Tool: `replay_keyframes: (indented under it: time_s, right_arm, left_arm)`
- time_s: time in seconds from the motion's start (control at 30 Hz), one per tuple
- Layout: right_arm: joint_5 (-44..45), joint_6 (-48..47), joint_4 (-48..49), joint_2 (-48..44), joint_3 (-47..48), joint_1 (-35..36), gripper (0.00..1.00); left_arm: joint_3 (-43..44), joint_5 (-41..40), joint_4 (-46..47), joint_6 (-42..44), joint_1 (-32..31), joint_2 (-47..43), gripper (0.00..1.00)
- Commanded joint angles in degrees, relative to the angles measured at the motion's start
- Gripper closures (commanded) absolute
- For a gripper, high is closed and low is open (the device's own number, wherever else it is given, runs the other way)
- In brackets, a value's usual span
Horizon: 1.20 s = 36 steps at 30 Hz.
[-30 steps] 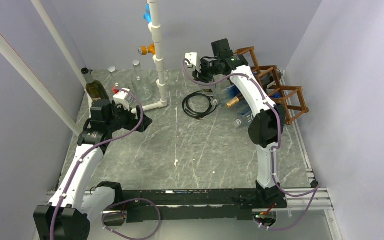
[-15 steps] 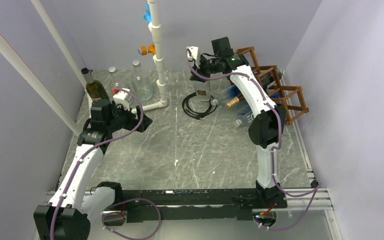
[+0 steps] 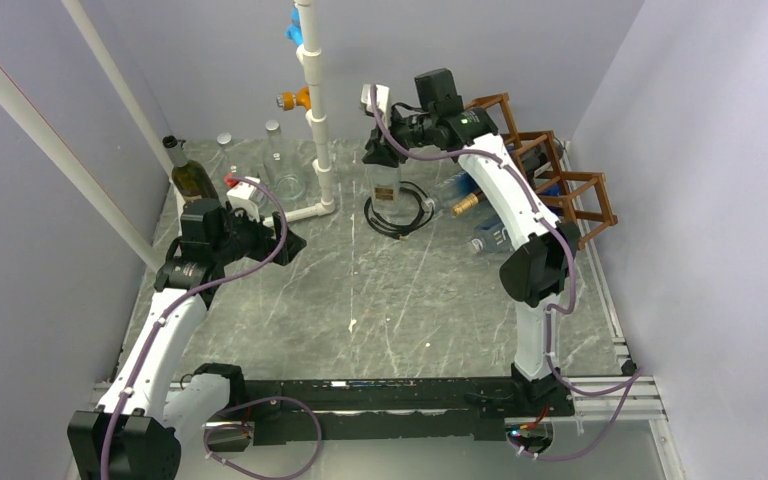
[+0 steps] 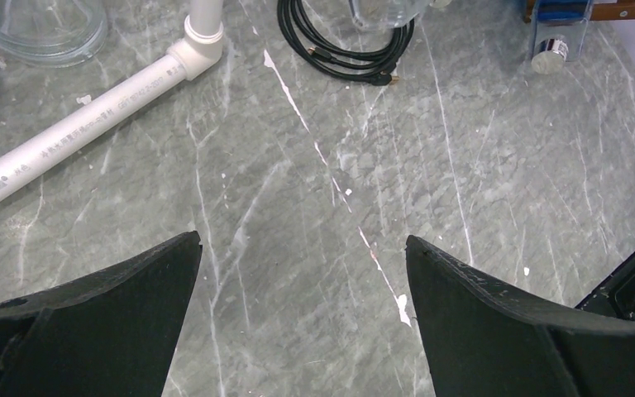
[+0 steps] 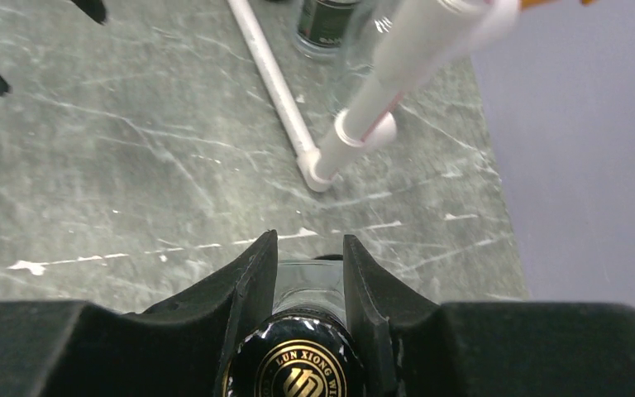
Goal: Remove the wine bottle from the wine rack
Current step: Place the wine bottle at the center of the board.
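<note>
My right gripper draws the bottle back next, clear of the coiled cable, then lowers and releases it. This is because the cable lies below the bottle, and bare tabletop lies back toward the base.
The wine bottle [image 3: 384, 186] is clear glass with a pale label and a black cap bearing a gold logo [image 5: 301, 368]. It hangs upright over the table at the back middle, left of the wine rack [image 3: 563, 185]. My right gripper [image 3: 380, 152] is shut on its neck, and in the right wrist view the fingers [image 5: 252, 277] press the glass neck on both sides just below the cap. Three more bottles [image 3: 467, 200] lie in the reddish-brown rack by the right wall. My left gripper [image 3: 282, 243] hovers open over bare table on the left, holding nothing [image 4: 302, 241].
A coiled black cable [image 3: 400, 212] lies under the hanging bottle. A white pipe stand [image 3: 316, 110] rises at the back middle, with its foot pipe [image 4: 91, 116] along the table. A dark bottle [image 3: 191, 178] and clear glass bottles [image 3: 284, 182] stand at the back left.
My right gripper has carried the bottle leftward, away from the rack, to above the cable coil. The left arm has not moved.
</note>
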Motion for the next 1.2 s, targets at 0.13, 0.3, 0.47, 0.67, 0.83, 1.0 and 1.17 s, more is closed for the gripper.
replay_keyframes:
  time_s: [0.13, 0.3, 0.47, 0.67, 0.83, 1.0, 1.17]
  right_arm:
    - [-5.31, 3.3, 5.13, -6.84, -0.25, 3.87, 1.0]
    - [-6.03, 3.63, 4.2, -7.27, -1.47, 5.55, 1.0]
    - [-7.27, 3.93, 3.48, -7.59, -3.21, 7.0, 1.0]
    - [-8.88, 5.34, 2.97, -7.42, -4.71, 8.25, 1.0]
    - [-8.71, 5.9, 2.81, -8.11, -6.05, 8.96, 1.0]
    - [-8.92, 7.17, 4.38, -9.13, -8.84, 9.6, 1.0]
    - [-8.26, 7.36, 5.01, -9.6, -10.87, 11.19, 1.0]
  left_arm:
    - [1.47, 3.8, 2.51, 1.29, 0.24, -2.14, 0.01]
    - [0.85, 4.72, 3.49, 1.13, 0.17, -2.94, 0.01]
    - [0.35, 5.77, 4.13, 0.62, 0.16, -3.4, 0.0]
    - [-0.87, 4.8, 4.5, -0.74, 0.16, -5.42, 0.0]
    - [-3.71, 3.87, 5.03, -3.92, 0.16, -8.96, 0.0]
    - [-5.72, 2.82, 3.4, -6.72, 0.16, -13.03, 0.0]
    - [-7.01, 3.19, 2.54, -8.92, 0.16, -16.74, 0.0]
